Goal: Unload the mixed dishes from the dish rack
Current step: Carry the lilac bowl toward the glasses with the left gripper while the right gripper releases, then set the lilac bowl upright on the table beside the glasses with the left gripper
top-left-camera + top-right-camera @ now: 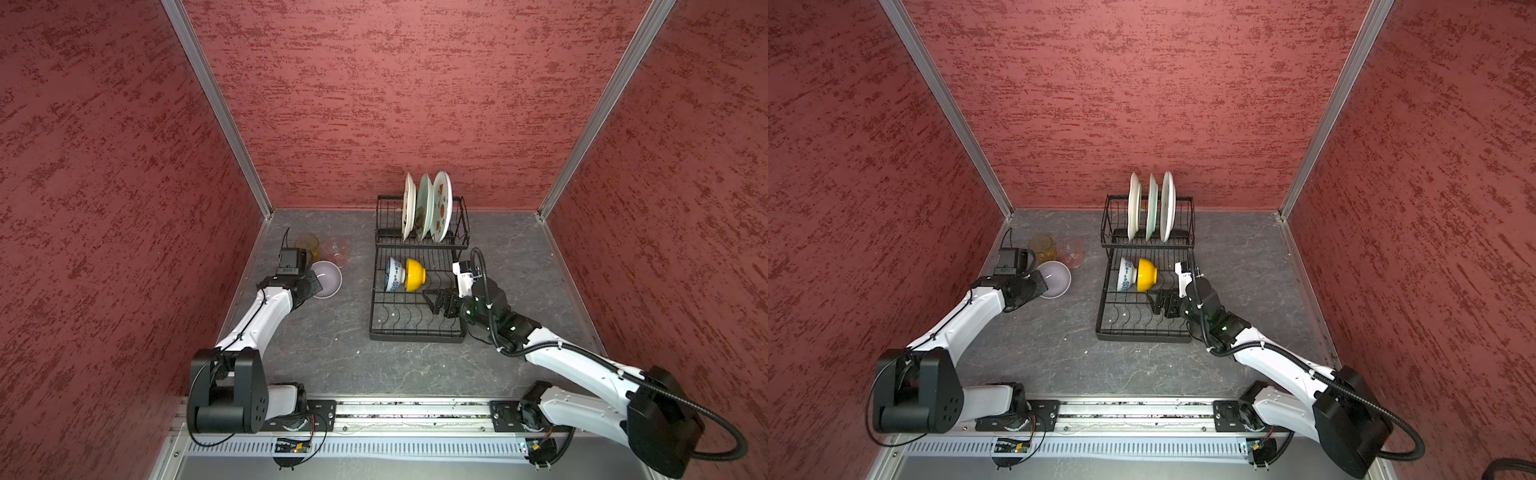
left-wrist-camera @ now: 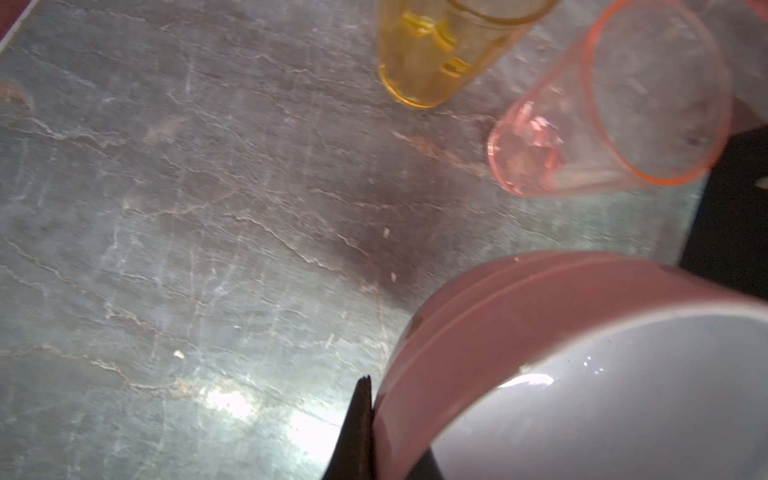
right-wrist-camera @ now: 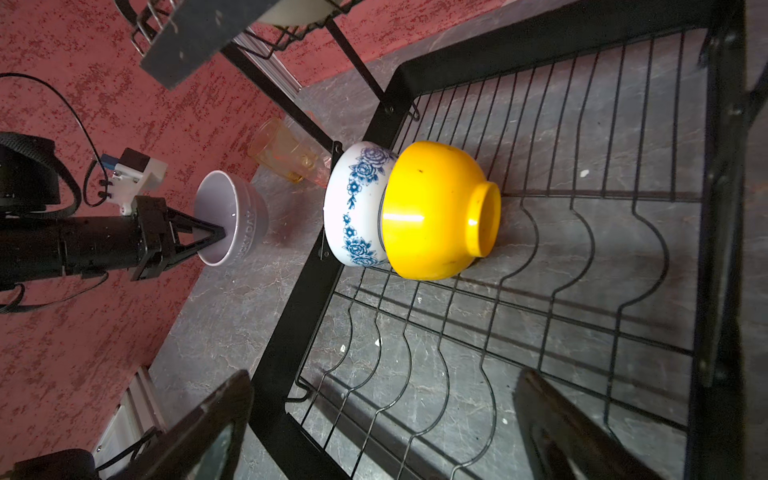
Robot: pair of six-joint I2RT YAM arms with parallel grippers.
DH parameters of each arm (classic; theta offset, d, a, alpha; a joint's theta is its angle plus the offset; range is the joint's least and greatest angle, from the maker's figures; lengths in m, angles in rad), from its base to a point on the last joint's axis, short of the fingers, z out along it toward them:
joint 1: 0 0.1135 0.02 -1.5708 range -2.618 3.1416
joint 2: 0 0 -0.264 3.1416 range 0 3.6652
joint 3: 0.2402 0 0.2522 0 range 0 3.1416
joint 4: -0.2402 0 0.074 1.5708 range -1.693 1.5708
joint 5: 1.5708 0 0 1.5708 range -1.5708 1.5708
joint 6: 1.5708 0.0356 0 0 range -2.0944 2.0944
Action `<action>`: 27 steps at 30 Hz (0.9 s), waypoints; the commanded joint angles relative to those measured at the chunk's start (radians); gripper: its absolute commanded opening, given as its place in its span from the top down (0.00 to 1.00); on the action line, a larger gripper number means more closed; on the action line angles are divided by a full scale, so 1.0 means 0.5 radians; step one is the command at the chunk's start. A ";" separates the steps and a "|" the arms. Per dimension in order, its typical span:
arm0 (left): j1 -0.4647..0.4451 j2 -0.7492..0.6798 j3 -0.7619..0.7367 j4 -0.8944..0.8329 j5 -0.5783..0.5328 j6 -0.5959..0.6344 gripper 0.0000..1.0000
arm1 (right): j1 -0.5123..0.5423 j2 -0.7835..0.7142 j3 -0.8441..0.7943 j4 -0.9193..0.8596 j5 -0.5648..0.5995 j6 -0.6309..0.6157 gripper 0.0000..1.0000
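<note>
The tabletop (image 2: 404,240) beside the glasses is bare. I will next lower the pale pink bowl (image 2: 582,374) in my left gripper slightly outward onto that spot and let go of its rim.
The black wire dish rack (image 1: 415,337) stands at the middle back of the table. Three white plates (image 1: 424,208) stand upright in its raised back tier. A blue-white bowl (image 1: 394,274) (image 3: 357,203) and a yellow bowl (image 1: 415,274) (image 3: 436,212) lie on their sides on the front tier. My right gripper (image 1: 431,301) (image 3: 384,386) hovers open over that tier, just in front of the yellow bowl. Left of the rack, my left gripper (image 1: 316,280) (image 2: 395,415) is shut on the rim of the pale pink bowl (image 1: 328,278) (image 2: 582,374), low at the table. Behind it stand an amber glass (image 1: 308,245) (image 2: 440,54) and a pinkish glass (image 1: 336,249) (image 2: 602,108).
Red textured walls close the table in on the left, back and right. A metal rail (image 1: 415,409) carrying both arm bases runs along the front edge. The grey stone-look tabletop (image 1: 332,332) lies bare between the left arm and the rack.
</note>
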 commanded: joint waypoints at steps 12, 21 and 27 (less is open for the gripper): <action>0.082 0.417 0.263 0.036 -0.168 0.109 1.00 | 0.003 0.196 0.008 0.175 -0.077 -0.023 0.01; 0.093 0.737 0.453 -0.015 -0.177 0.158 1.00 | 0.003 0.358 0.057 0.263 -0.048 0.002 0.01; 0.088 0.850 0.543 -0.090 -0.206 0.171 0.88 | 0.003 0.484 0.138 0.265 0.010 -0.032 0.01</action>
